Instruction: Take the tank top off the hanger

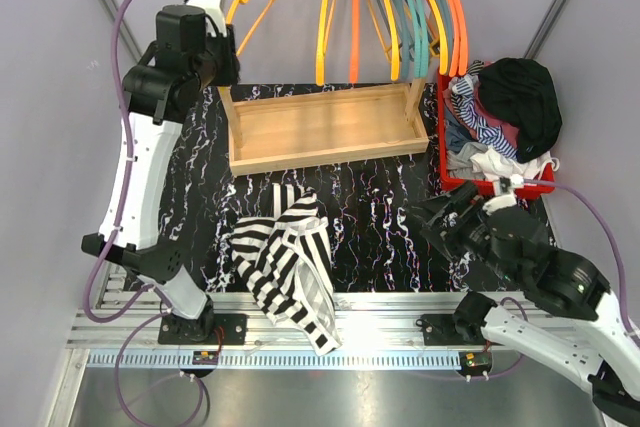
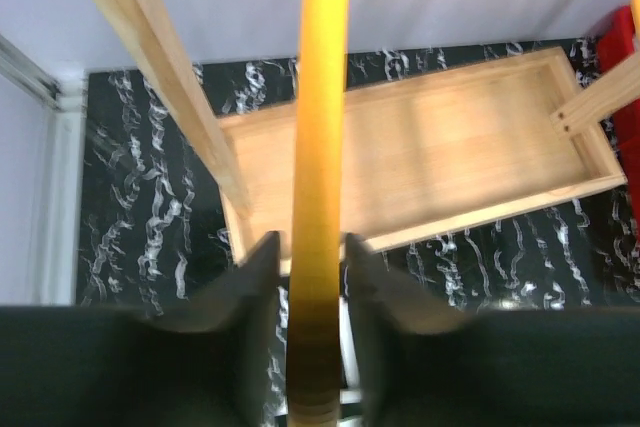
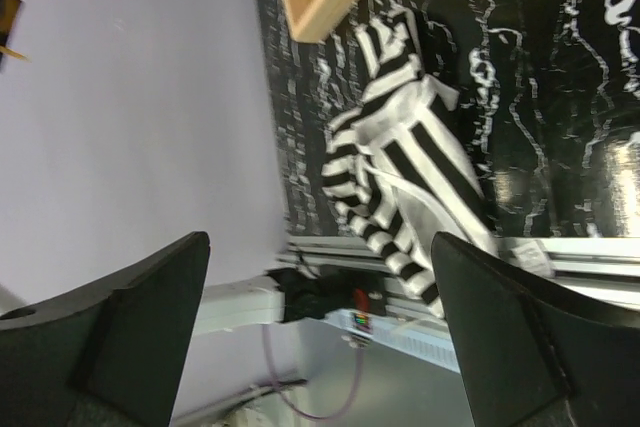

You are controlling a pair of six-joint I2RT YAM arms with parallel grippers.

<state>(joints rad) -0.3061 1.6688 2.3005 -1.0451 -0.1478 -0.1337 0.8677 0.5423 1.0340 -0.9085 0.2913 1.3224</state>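
Next, my right gripper goes to the left in the top view and down onto the tank top's tray-side folds, since the tank top lies off any hanger.
The black-and-white striped tank top [image 1: 290, 257] lies crumpled on the marbled table near the front edge, off any hanger; the right wrist view also shows the tank top [image 3: 400, 167]. A bare orange hanger [image 1: 255, 2] hangs at the left end of the wooden rack's rod. My left gripper [image 1: 228, 42] is raised beside it. In the left wrist view the hanger [image 2: 318, 147] runs between the left gripper's [image 2: 312, 257] jaws, with a thin gap on each side. My right gripper [image 1: 440, 217] hovers wide open and empty over the table's right side, and the same right gripper [image 3: 320, 267] faces the tank top.
The wooden rack's tray base [image 1: 320, 127] stands at the back centre. Several orange, yellow and teal hangers [image 1: 400, 7] hang on its rod to the right. A red basket [image 1: 445, 162] piled with clothes [image 1: 510, 97] sits at the right.
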